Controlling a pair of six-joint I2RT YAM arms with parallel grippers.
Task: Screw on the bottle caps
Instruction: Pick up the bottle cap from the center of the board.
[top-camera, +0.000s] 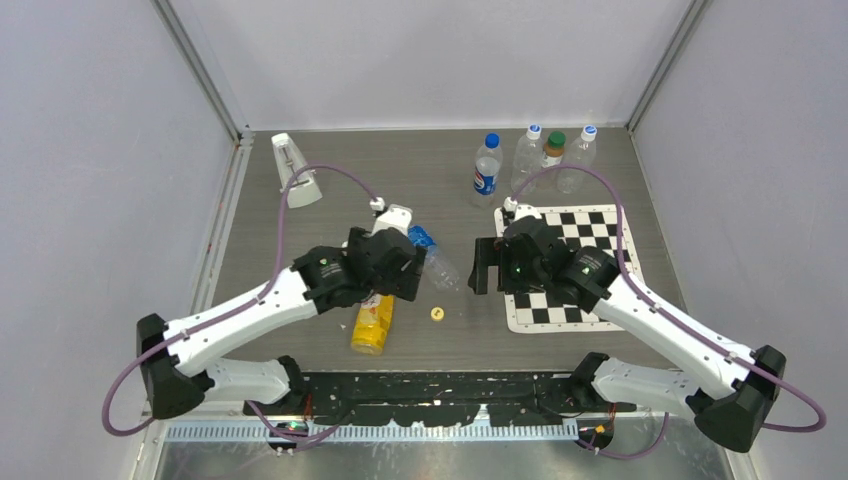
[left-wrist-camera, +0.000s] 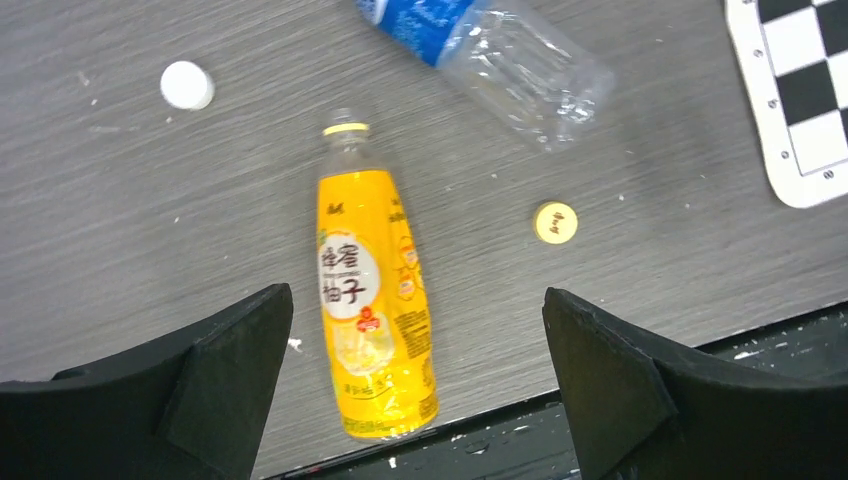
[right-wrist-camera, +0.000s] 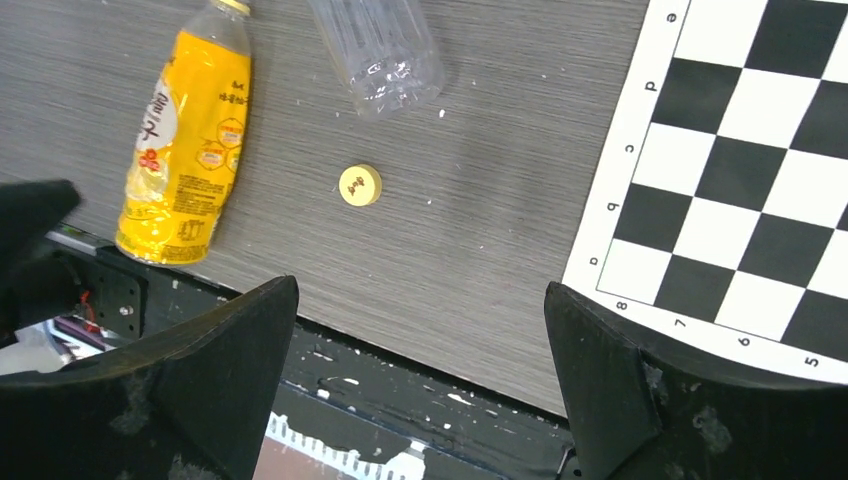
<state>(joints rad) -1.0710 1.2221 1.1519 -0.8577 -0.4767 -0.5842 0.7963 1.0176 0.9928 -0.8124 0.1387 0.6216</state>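
I will next move my right gripper to the left in the top view and down onto the loose yellow cap, since the yellow juice bottle (left-wrist-camera: 370, 300) is uncapped.
A yellow cap (left-wrist-camera: 556, 222) lies loose on the grey table, also seen in the right wrist view (right-wrist-camera: 360, 185) and from above (top-camera: 437, 313). A white cap (left-wrist-camera: 187, 85) lies loose to the far left of it. No loose blue cap is in view. A yellow juice bottle (left-wrist-camera: 370, 300) lies uncapped on its side near the front edge. A clear bottle with a blue label (left-wrist-camera: 500, 50) lies beyond it. My left gripper (left-wrist-camera: 416, 292) is open and empty above the yellow bottle. My right gripper (right-wrist-camera: 420, 285) is open and empty, hovering near the front edge beside the chessboard.
A chessboard mat (top-camera: 570, 270) lies at the right. Several capped bottles (top-camera: 540, 155) stand at the back, one with a dark green cap (top-camera: 556, 139). A white metronome stands at the back left. A black rail (top-camera: 440, 385) runs along the front edge.
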